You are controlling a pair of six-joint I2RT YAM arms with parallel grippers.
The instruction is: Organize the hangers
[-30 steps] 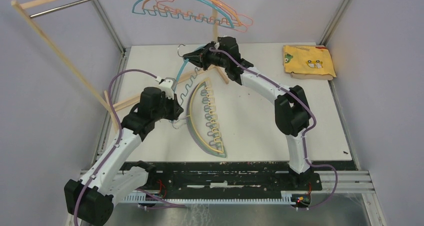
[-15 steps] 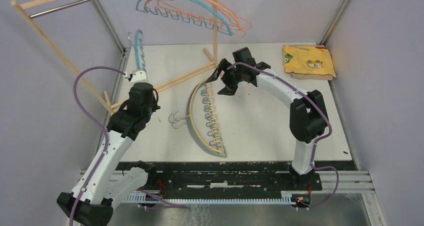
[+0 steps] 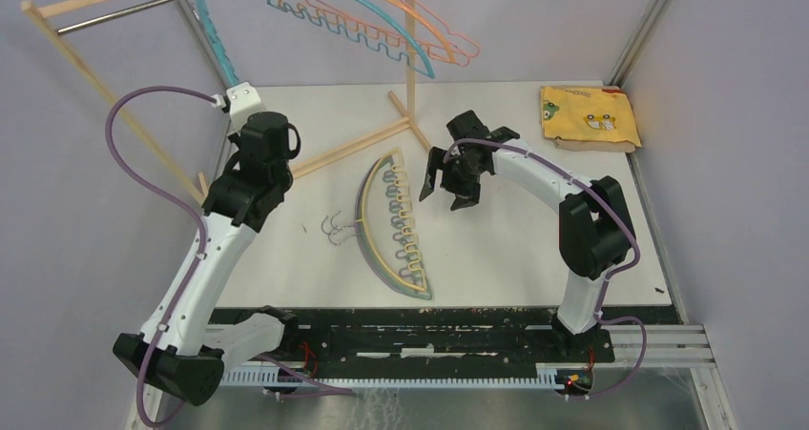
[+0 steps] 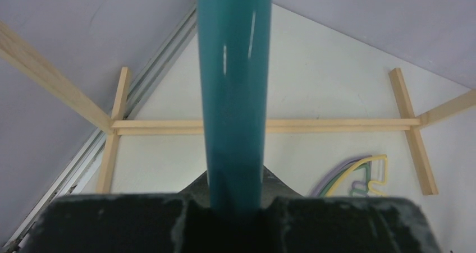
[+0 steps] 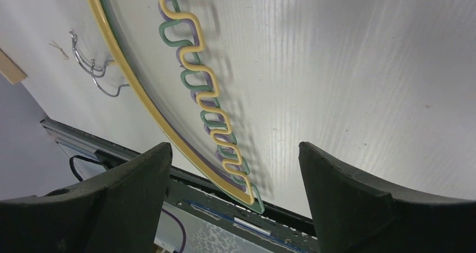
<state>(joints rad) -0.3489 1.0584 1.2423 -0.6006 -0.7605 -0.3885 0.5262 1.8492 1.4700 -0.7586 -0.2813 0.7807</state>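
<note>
I will next move my left gripper toward the blue hanger (image 3: 393,24), which hangs to the gripper's right in the top view. I will release the teal hanger where others already hang.
Three hangers (image 3: 367,15), blue, orange and pink, hang from the rack at the top. A stack of yellow, green and purple hangers (image 3: 386,225) lies on the table, and shows under the right wrist as wavy bars (image 5: 193,68). My left gripper (image 3: 238,98) is shut on a teal hanger (image 3: 215,44), raised at the far left, near the metal rod (image 3: 153,3). In the left wrist view the teal bar (image 4: 234,96) runs straight up out of the shut left gripper (image 4: 236,205). My right gripper (image 3: 448,184) hovers open and empty just right of the stack; its jaws (image 5: 234,152) stand wide apart.
The light wooden rack has an upright post (image 3: 411,58) and floor bars (image 3: 348,146) crossing the table's far left. The stack's metal hooks (image 3: 334,228) lie on the table beside my left arm. A folded yellow cloth (image 3: 589,115) sits at the far right corner.
My right gripper has opened and let go of the teal hanger, then swung down beside the stack. My left arm has lifted the teal hanger up and left toward the rod.
</note>
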